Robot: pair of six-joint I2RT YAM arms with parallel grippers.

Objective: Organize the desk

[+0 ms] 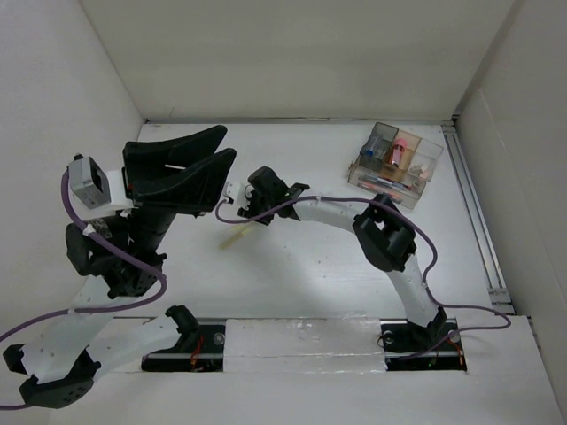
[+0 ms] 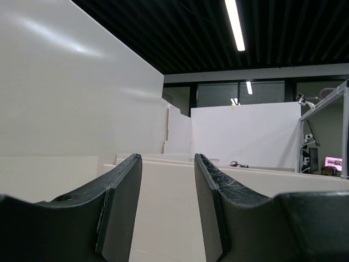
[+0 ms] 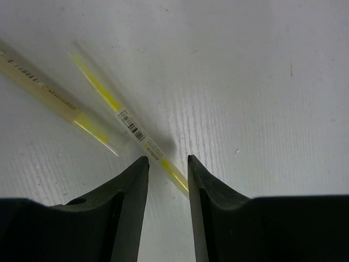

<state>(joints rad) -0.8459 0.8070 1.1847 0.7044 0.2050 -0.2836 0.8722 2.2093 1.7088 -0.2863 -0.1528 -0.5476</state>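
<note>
The yellow part of the clear pen beside its barcode label already lies between my open fingers, so my right gripper needs to move down onto the pen and close on that part.
The white desk [image 1: 310, 266] carries two thin yellow pens. In the right wrist view one clear pen with a barcode label [image 3: 131, 125] runs diagonally, and its lower end lies between my right gripper's [image 3: 166, 159] open jaws, just above the desk surface [image 3: 262, 82]. A second pale pen [image 3: 60, 101] lies to its left. In the top view a pen [image 1: 236, 237] shows just below my right gripper [image 1: 252, 208]. My left gripper [image 1: 229, 144] is raised at the left, open and empty, and its wrist view [image 2: 168, 158] looks at the walls.
A clear compartmented organizer [image 1: 396, 164] with pens and small items stands at the back right. A metal rail [image 1: 474, 212] runs along the desk's right side. White walls enclose the back and both sides. The right arm's cable [image 1: 416, 230] loops over the desk.
</note>
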